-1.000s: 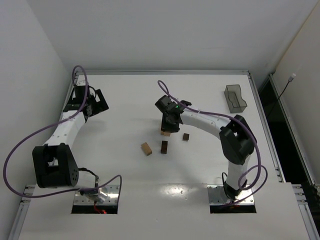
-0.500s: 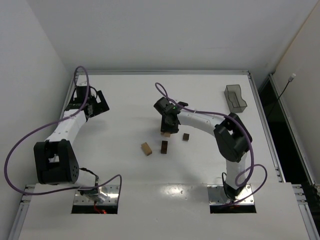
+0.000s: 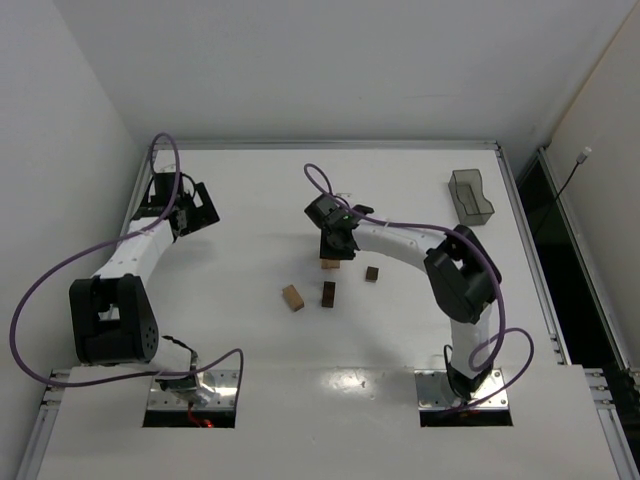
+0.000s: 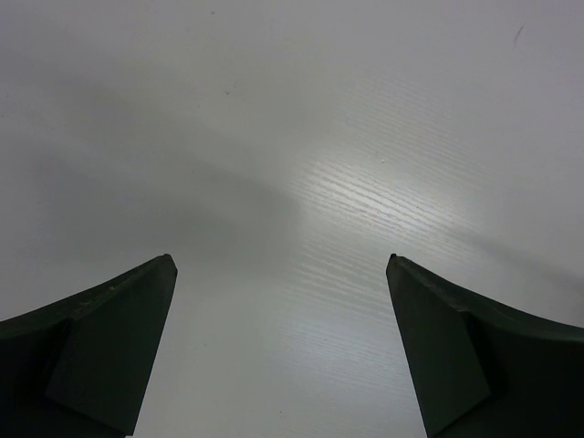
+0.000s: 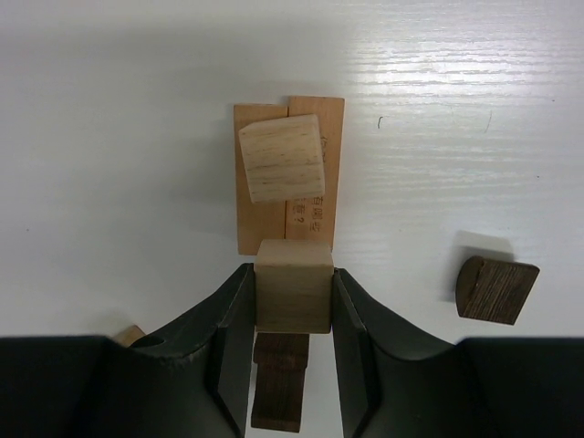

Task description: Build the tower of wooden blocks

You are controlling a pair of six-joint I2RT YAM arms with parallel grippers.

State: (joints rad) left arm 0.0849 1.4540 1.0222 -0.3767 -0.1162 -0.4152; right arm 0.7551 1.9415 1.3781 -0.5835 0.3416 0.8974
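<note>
My right gripper will next move slightly outward and down to release the held cube on the bare near end of the planks, beside the tan cube.
My right gripper (image 5: 292, 297) is shut on a light tan cube (image 5: 293, 285) and holds it above the table, just near of the tower (image 5: 288, 173). The tower is two flat tan planks side by side with a tan cube (image 5: 282, 157) on top, slightly askew. A dark brown oblong block (image 5: 279, 379) lies below the held cube. A dark brown rounded block (image 5: 494, 289) lies to the right. In the top view the right gripper (image 3: 334, 240) hangs over the tower (image 3: 330, 264); a tan block (image 3: 292, 297) lies to its left. My left gripper (image 4: 281, 274) is open and empty.
A translucent grey bin (image 3: 470, 196) stands at the back right. The left arm (image 3: 150, 235) rests at the far left of the white table (image 3: 250, 200), well away from the blocks. The dark oblong (image 3: 328, 293) and a small dark block (image 3: 371, 273) lie near the tower.
My right gripper has shifted slightly left and back over the tower, still holding the tan cube. The left arm has barely moved.
</note>
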